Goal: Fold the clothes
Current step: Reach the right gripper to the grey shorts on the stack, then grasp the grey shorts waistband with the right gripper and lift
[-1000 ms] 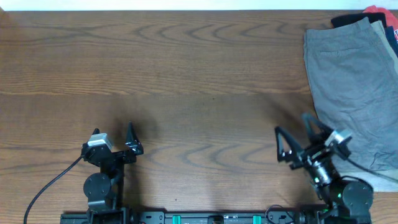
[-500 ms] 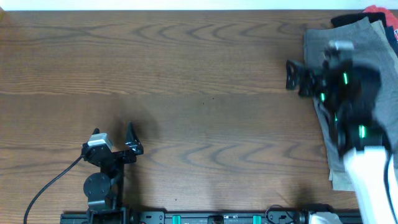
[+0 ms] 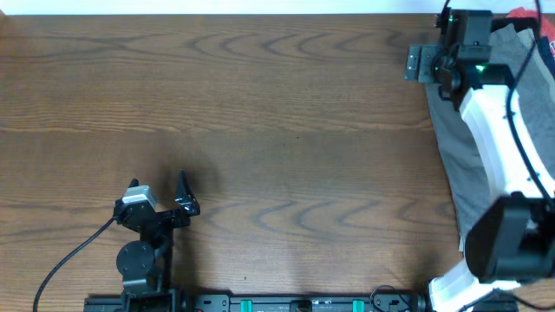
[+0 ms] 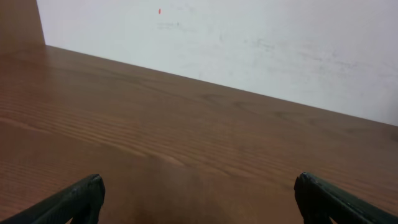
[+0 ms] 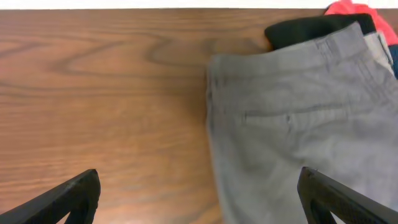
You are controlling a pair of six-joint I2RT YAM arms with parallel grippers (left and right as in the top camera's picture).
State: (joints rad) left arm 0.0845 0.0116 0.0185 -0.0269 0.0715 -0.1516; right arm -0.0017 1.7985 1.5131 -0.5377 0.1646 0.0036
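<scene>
The shorts' side edge by the waistband (image 5: 213, 113) is below my right gripper, between its spread fingers, so my right gripper should lower its open fingers onto that edge next.
The grey-green shorts (image 3: 449, 143) lie flat at the table's right edge, waistband toward the far side, partly hidden under my right arm. In the right wrist view the shorts (image 5: 298, 124) show a waistband and a pocket slit. A black garment (image 5: 305, 28) and a red one (image 5: 348, 9) lie beyond them at the far right corner. My right gripper (image 3: 421, 62) is open and empty above the shorts' far left corner; its fingers (image 5: 199, 186) straddle the shorts' left edge. My left gripper (image 3: 159, 186) is open and empty near the front left, over bare wood (image 4: 199, 186).
The brown wooden table (image 3: 260, 113) runs left of the shorts. A white wall (image 4: 249, 37) stands behind its far edge. A tan piece of cloth (image 5: 380, 46) peeks out beside the shorts' waistband.
My right arm has swung from the front right up to the far right, reaching over the shorts' waistband corner. The left arm and the clothes have not moved.
</scene>
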